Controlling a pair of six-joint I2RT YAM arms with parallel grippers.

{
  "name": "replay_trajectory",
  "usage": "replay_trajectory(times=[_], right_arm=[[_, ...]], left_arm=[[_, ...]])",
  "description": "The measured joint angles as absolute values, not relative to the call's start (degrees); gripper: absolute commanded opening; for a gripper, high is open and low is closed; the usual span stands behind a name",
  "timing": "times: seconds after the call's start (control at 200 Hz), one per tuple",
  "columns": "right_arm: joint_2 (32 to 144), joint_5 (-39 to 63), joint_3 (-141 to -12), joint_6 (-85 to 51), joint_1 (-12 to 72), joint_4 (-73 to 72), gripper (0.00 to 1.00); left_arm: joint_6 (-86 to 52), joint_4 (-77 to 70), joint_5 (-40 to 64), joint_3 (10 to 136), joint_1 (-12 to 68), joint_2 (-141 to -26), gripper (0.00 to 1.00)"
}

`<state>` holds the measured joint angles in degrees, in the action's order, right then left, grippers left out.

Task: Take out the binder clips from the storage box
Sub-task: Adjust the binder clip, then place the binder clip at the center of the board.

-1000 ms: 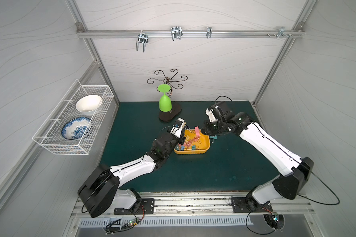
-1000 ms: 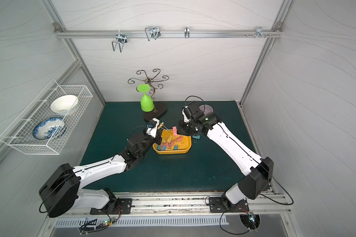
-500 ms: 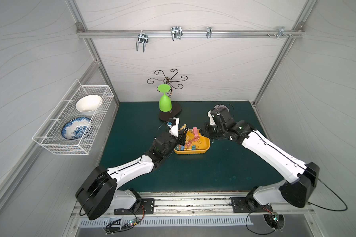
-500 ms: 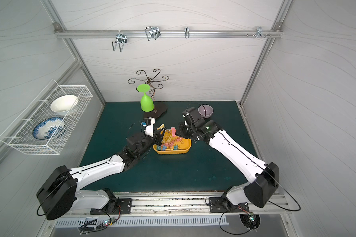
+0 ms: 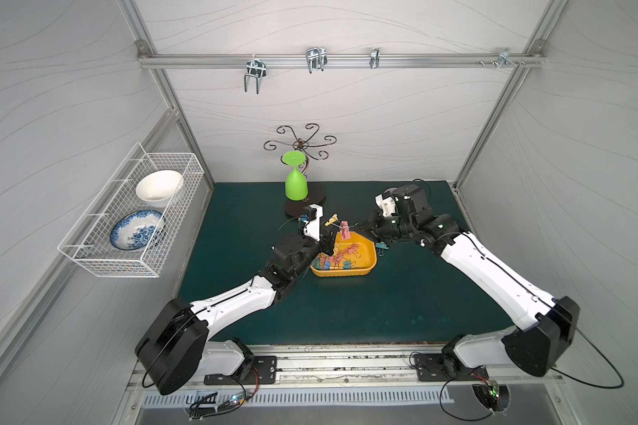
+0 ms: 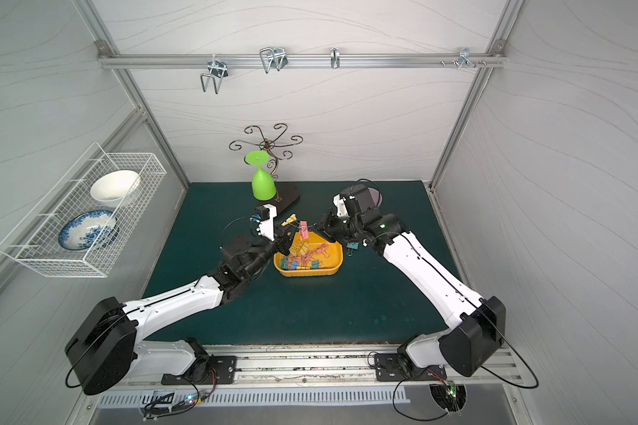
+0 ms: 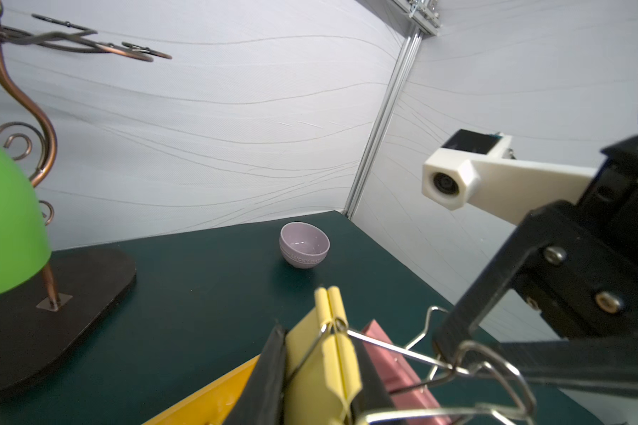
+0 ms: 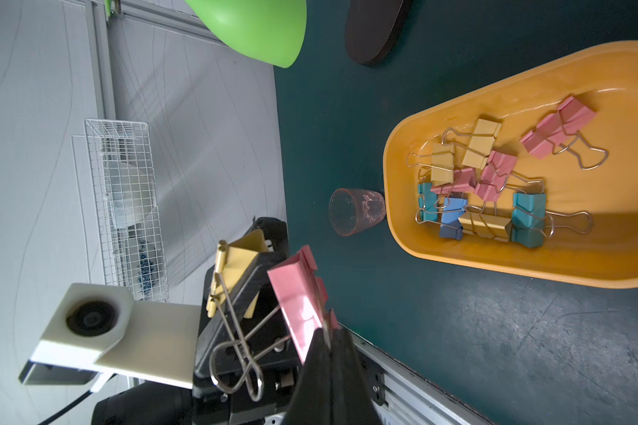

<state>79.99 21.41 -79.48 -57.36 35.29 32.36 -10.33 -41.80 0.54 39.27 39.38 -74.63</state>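
Observation:
The bare mat (image 5: 398, 248) beside the teal clip is below. My right gripper next needs to pull away from the yellow clip (image 5: 332, 220) and lower there to release the pink clip.
The yellow-orange storage box (image 5: 361, 273) (image 6: 334, 266) (image 8: 396, 147) sits mid-mat with several binder clips (image 8: 487, 184) (image 5: 337, 259) piled inside. Above its far left corner, my left gripper (image 5: 326, 235) (image 7: 321, 353) is shut on a yellow binder clip (image 5: 332, 220) (image 6: 290, 220) (image 7: 310, 368) (image 8: 233, 272). Facing it, my right gripper (image 5: 358, 231) (image 8: 328, 335) is shut on a pink binder clip (image 5: 344, 232) (image 6: 303, 231) (image 8: 297, 294) (image 7: 391, 353). The two clips hang close together, and their wire handles (image 8: 236, 349) cross and look hooked. One teal clip (image 5: 381, 247) (image 6: 352, 246) lies on the mat right of the box.
A clear pink cup (image 8: 358, 211) stands upright beside the box. The green glass (image 5: 295, 184) hangs on the stand with a dark base (image 5: 304, 208) at the back. A lilac bowl (image 7: 304, 244) sits back right. A wire basket (image 5: 133, 209) with bowls hangs on the left wall.
Both grippers kept their clips. The right wrist rose a little; the joined clips rose slightly with the left gripper.

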Motion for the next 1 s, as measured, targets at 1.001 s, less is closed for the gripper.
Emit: replay_trajectory(times=[1.001], right_arm=[[97.67, -3.03, -78.3, -24.93, 11.81, 47.9, 0.0]], left_arm=[[-15.11, -30.5, 11.99, 37.26, 36.03, -68.31, 0.0]])
